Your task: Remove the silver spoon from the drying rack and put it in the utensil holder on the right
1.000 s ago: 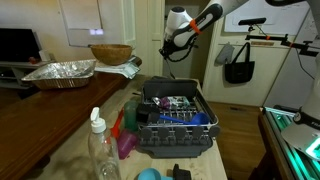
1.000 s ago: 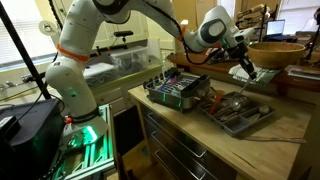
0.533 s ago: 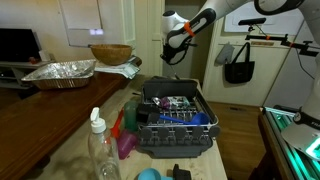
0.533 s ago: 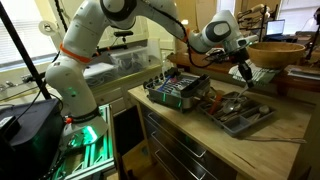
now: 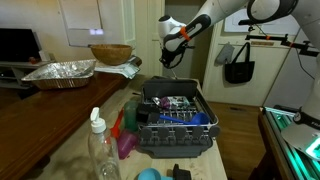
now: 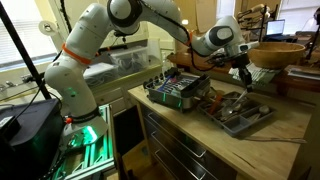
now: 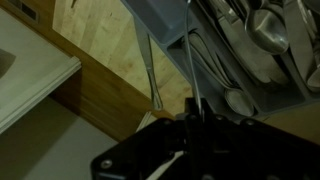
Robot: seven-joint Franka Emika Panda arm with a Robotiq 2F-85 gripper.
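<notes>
My gripper already has the spoon over the utensil holder, so it will next move slightly lower, toward the holder's slots, and open.
The dark grey drying rack [image 5: 176, 128] stands mid-table and also shows in the other exterior view [image 6: 177, 88]. My gripper [image 5: 171, 62] hangs in the air beyond the rack. In an exterior view my gripper [image 6: 244, 76] is just above the flat grey utensil holder [image 6: 238, 114] to the right of the rack. In the wrist view my gripper [image 7: 191, 122] is shut on the thin handle of the silver spoon [image 7: 190, 60]. The spoon points down at the utensil holder's near rim [image 7: 160, 22].
Several spoons lie in the holder [image 7: 262, 30]. Another utensil [image 7: 150, 70] lies on the wood beside it. A foil tray [image 5: 60, 72] and a wooden bowl [image 5: 110, 53] stand at the back. A plastic bottle [image 5: 99, 148] and pink items [image 5: 128, 135] are beside the rack.
My gripper has shifted slightly with the spoon and sits a little lower over the utensil holder. The rack and the other items have not moved.
</notes>
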